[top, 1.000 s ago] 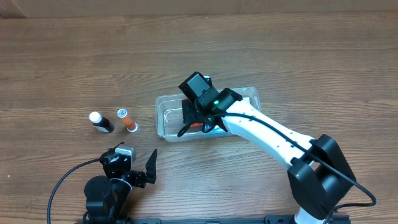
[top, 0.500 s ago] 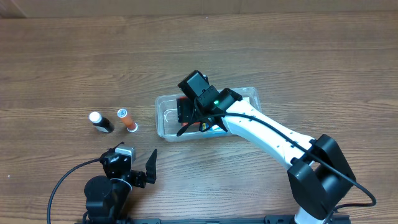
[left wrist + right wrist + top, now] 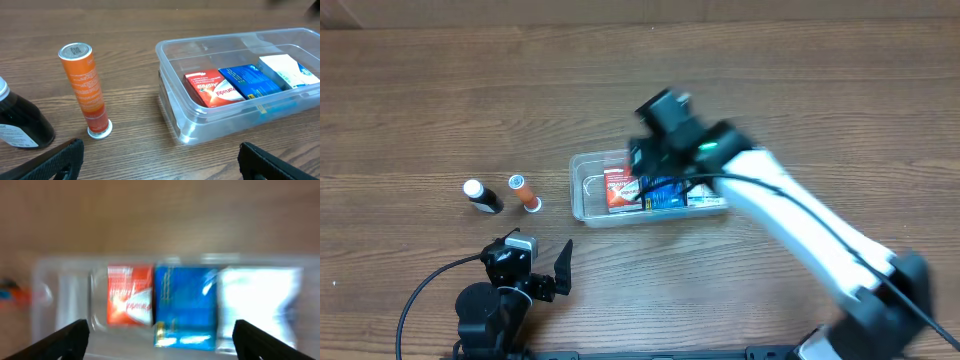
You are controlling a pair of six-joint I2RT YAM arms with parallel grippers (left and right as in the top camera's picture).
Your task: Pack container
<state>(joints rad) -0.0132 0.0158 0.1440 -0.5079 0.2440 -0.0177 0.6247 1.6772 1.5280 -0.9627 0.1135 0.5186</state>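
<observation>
My left gripper rises next, swings outward, tips its fingers downward, then lowers over the bottle's white cap (image 3: 473, 188). The bottle still stands outside the container (image 3: 578, 190).
The clear container (image 3: 578, 190) lies at mid-table, and three boxes sit side by side in it: red (image 3: 618, 188), blue (image 3: 665, 192) and white (image 3: 705, 198). My right gripper (image 3: 655, 162) is blurred with motion just above the container's far side. In the right wrist view its jaws (image 3: 161, 340) stand open and empty over the red box (image 3: 130, 295) and blue box (image 3: 185, 302). My left gripper (image 3: 542, 262) rests open near the front edge. The left wrist view shows its jaws (image 3: 162, 165) wide apart, facing the container (image 3: 200, 40).
An orange tube (image 3: 525, 193) and a dark bottle with a white cap (image 3: 482, 196) stand upright left of the container. In the left wrist view the tube (image 3: 85, 90) and the bottle (image 3: 17, 125) are at left.
My right gripper opened and let go of the red box, which now sits in the container. It then rose and swung right. The left arm stayed still.
</observation>
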